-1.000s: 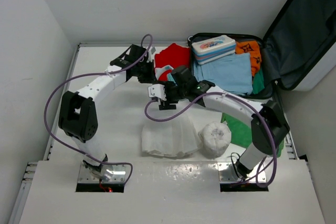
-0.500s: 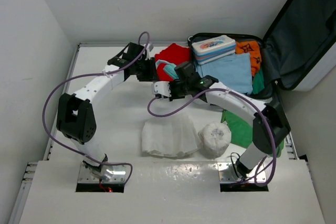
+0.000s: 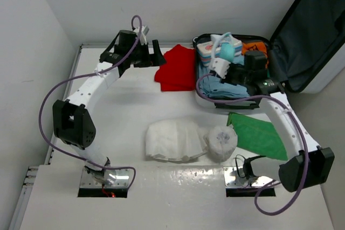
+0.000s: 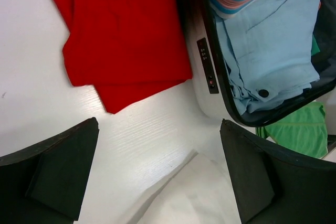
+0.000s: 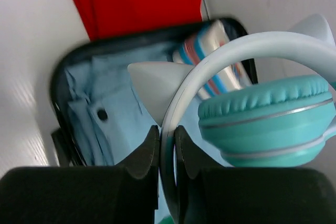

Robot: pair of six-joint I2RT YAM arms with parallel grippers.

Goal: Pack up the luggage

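The headphones will move toward the propped lid next, as my right gripper shifts them there and lowers them onto the light blue shirt [image 3: 228,86] [image 5: 132,122].
The luggage [image 3: 274,87] lies open at the back right, its dark-lined lid [image 3: 312,30] propped up. Inside are a light blue shirt [image 3: 237,79], orange cloth [image 3: 259,52] and a striped white box [image 3: 204,52]. My right gripper [image 3: 222,64] hovers over it, shut on the white headband of teal headphones [image 3: 228,50]. In the right wrist view the fingertips [image 5: 167,132] pinch the band beside the teal ear cup [image 5: 268,114]. My left gripper [image 3: 152,56] is open and empty, left of a red cloth [image 3: 177,68]. Its wide jaws [image 4: 159,124] frame bare table.
A white cloth [image 3: 172,141] and a white roll [image 3: 222,141] lie near the front, with a green cloth [image 3: 257,136] to their right. The luggage's near rim with its lock [image 4: 207,72] borders the red cloth [image 4: 121,35]. Walls close in at left and back.
My right gripper shut on the headphones by the red cloth and swung them right, over the luggage. My left gripper opened and drew back to the left.
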